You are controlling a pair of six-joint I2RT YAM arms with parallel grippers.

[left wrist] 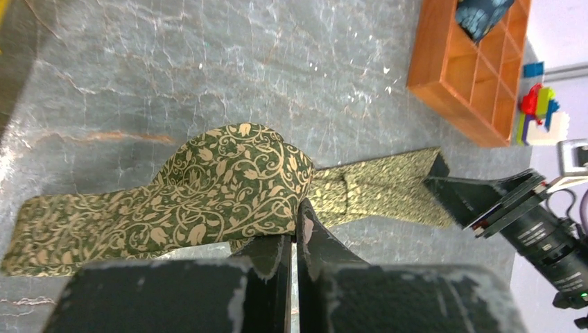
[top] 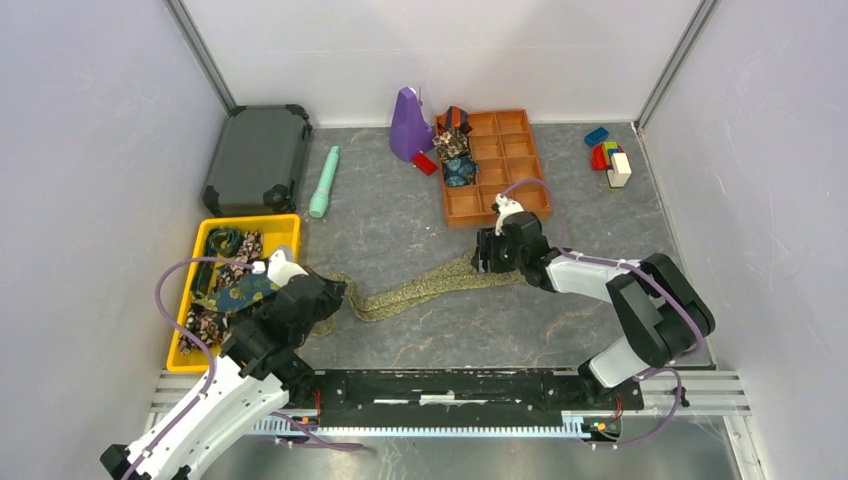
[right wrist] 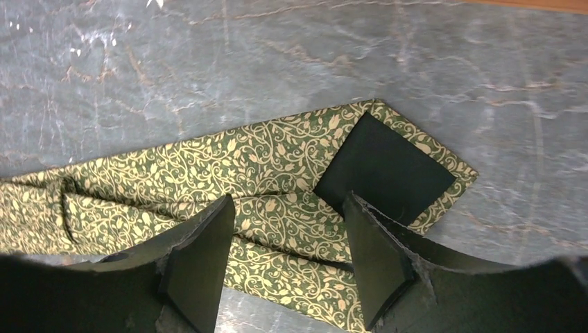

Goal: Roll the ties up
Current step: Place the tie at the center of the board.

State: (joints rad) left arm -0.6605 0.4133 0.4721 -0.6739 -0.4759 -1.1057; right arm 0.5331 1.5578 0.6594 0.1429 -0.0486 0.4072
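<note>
The left gripper will next draw back and to the right in the top view and release the tie [top: 420, 288] lower over the tabletop, as the tie humps and bends here.
An olive-gold tie [top: 420, 288] with a vine pattern lies as a flat strip across the table between my two grippers. My left gripper [top: 335, 297] is shut on its left part, where the fabric humps up at the fingertips; in the left wrist view the tie [left wrist: 229, 177] bulges just beyond the gripper [left wrist: 297, 225]. My right gripper [top: 490, 255] is open, low over the tie's wide end. In the right wrist view the tie [right wrist: 277, 170] lies underside up with its dark lining showing, and the gripper [right wrist: 288, 208] straddles it. More ties [top: 228, 280] lie in the yellow bin. Rolled ties [top: 456, 150] sit in the orange tray.
The yellow bin [top: 250, 221] stands at the left and the orange compartment tray [top: 512, 150] at the back centre. A purple object [top: 408, 125], a teal cylinder [top: 324, 182], a dark case [top: 258, 158] and toy blocks [top: 608, 155] stand along the back. White walls enclose the table.
</note>
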